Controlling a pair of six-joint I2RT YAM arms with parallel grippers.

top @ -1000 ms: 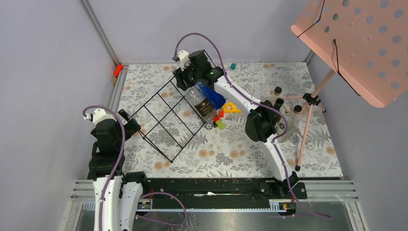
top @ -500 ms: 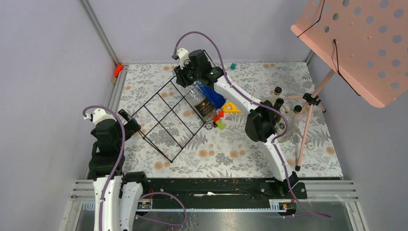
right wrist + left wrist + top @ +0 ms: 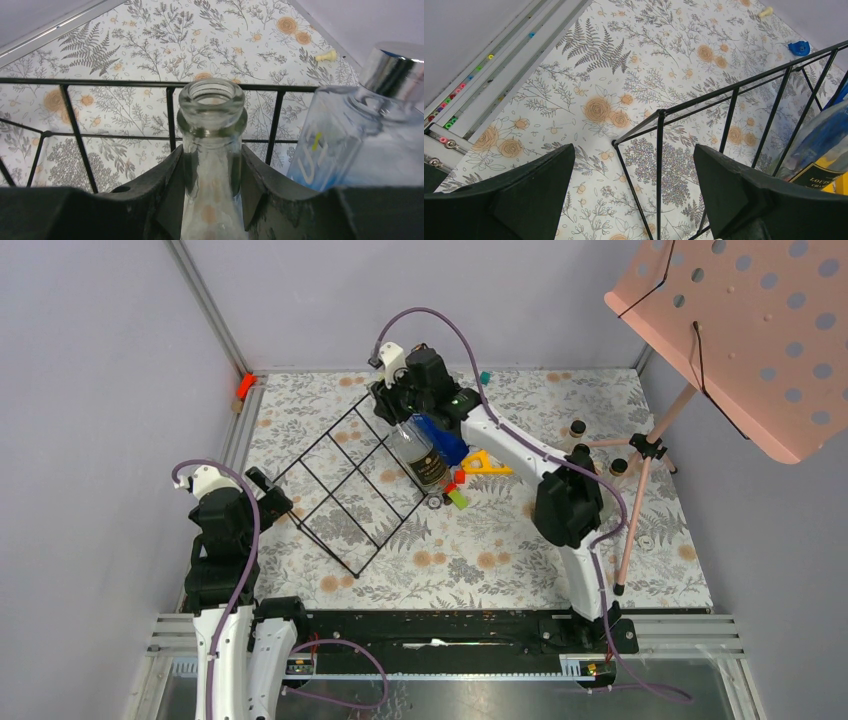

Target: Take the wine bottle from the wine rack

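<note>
The wine bottle swings up and back in my right gripper next, then comes down onto the tabletop by the dark-topped bottles, since they stand to its right in the top view.
The black wire wine rack lies across the left middle of the table; it also shows in the left wrist view and the right wrist view. A clear glass wine bottle with a dark label lies at the rack's far right end, neck pointing back. My right gripper is shut on the bottle's neck, just below the open mouth. My left gripper is open and empty by the rack's near left corner.
A blue-tinted bottle with a chrome cap lies right beside the wine bottle. Small coloured blocks lie to its right. A pink perforated music stand on a tripod stands at the right. Grey walls enclose the table.
The right arm has shifted to the right and its gripper has moved slightly right with the bottle's neck in it. The left arm has not moved.
</note>
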